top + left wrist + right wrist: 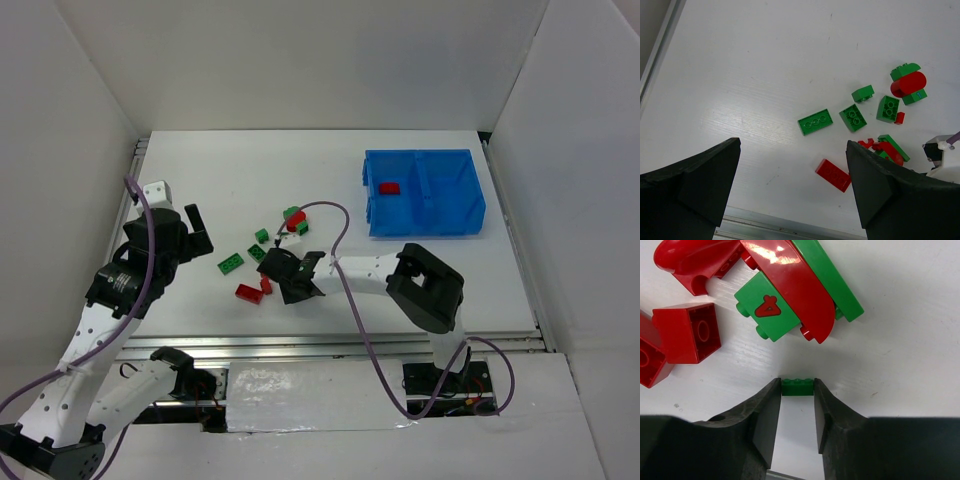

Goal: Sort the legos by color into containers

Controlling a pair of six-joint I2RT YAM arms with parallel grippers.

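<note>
Next, my right gripper will lift and swing over the bin's empty section to release the green lego, since that section lies outward and to its right in the top view.
My right gripper is shut on a small green lego, low over the table beside a heap of red and green legos. In the top view it sits among the scattered legos. My left gripper is open and empty, above the table left of the pile, with a red brick by its right finger and a flat green brick beyond. The blue bin stands at the back right; its left compartment holds one red lego, the right one looks empty.
White walls close in the table on three sides. A metal rail runs along the near edge. A purple cable loops over the table from the right arm. A red square brick lies left of the right gripper.
</note>
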